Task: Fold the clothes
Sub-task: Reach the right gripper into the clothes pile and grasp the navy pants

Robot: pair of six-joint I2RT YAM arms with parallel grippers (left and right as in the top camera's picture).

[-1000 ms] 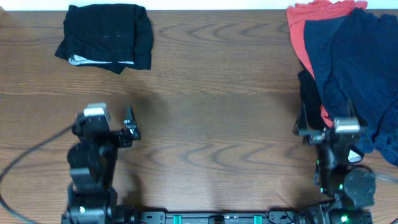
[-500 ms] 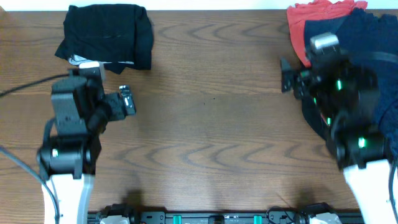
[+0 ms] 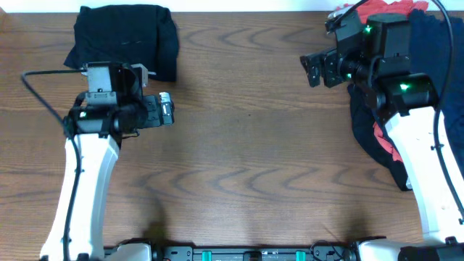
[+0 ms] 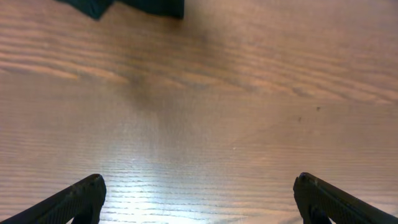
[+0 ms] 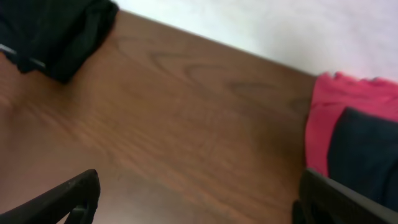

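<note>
The navy blue cloth (image 3: 453, 94) is on top of the coral red garment (image 3: 362, 11), so I will move my right gripper to the right in the overhead view and down onto the navy blue cloth next.
A pile of clothes lies at the table's right edge: navy blue cloth (image 3: 453, 94) over a coral red garment (image 3: 362, 11), also in the right wrist view (image 5: 326, 112). A folded black garment (image 3: 127, 40) lies at the back left, and shows in the right wrist view (image 5: 53, 31) and at the top edge of the left wrist view (image 4: 149, 6). My left gripper (image 3: 167, 110) is open and empty over bare wood, in front of the black garment. My right gripper (image 3: 315, 69) is open and empty, raised just left of the pile.
The wooden table (image 3: 246, 159) fills the middle. A pale wall runs along the far edge (image 5: 280, 31). A black cable (image 3: 43, 80) loops off the left arm. The arm bases stand along the front edge.
Both arms have risen from the front edge and reached toward the back. The left gripper moved up and right near the black garment. The right gripper moved up and left beside the pile.
</note>
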